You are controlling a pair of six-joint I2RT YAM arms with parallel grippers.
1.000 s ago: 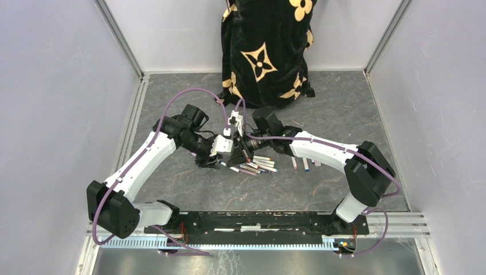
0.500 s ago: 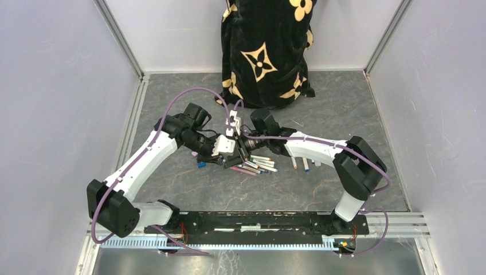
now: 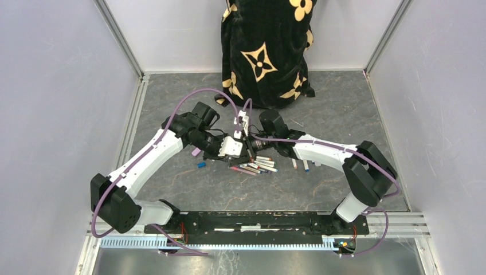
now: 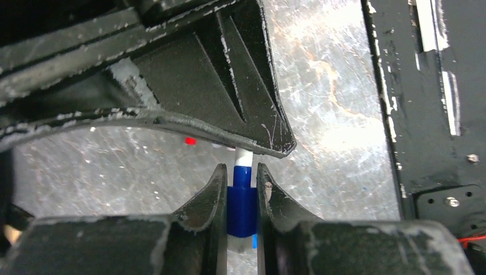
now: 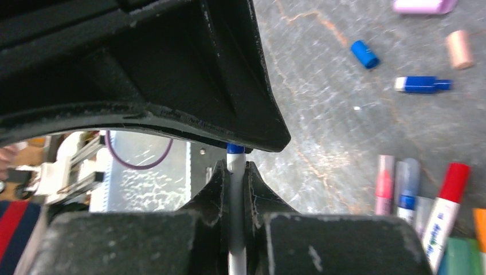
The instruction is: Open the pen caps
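My left gripper will next take the pen's cap left in the top view and down beside the loose blue cap, then release it, as caps already lie there.
A white pen [image 5: 235, 172] is held between both grippers, which meet tip to tip above the table. My left gripper [image 4: 239, 172] is shut on the pen's blue cap [image 4: 241, 200], and the white barrel [image 4: 243, 156] runs from it into the other gripper. My right gripper [image 5: 235, 169] is shut on that barrel, just behind the blue end [image 5: 235, 149]. In the top view the left gripper [image 3: 238, 148] and right gripper [image 3: 248, 142] hide this pen. Several pens [image 3: 255, 166] lie in a pile just below them. Loose caps lie to the left: a blue one [image 3: 202, 165] and a pink one [image 3: 196, 152].
Two more pens [image 3: 300, 164] lie right of the pile, under the right forearm. A black cloth with tan flowers [image 3: 266, 51] stands at the back. Grey walls close off the left and right sides. The right wrist view shows other loose caps [image 5: 364, 54] and a red-capped pen [image 5: 447, 197].
Both grippers shifted slightly right and have come together on one pen. A blue cap that was not in view a second ago now shows left of the pile.
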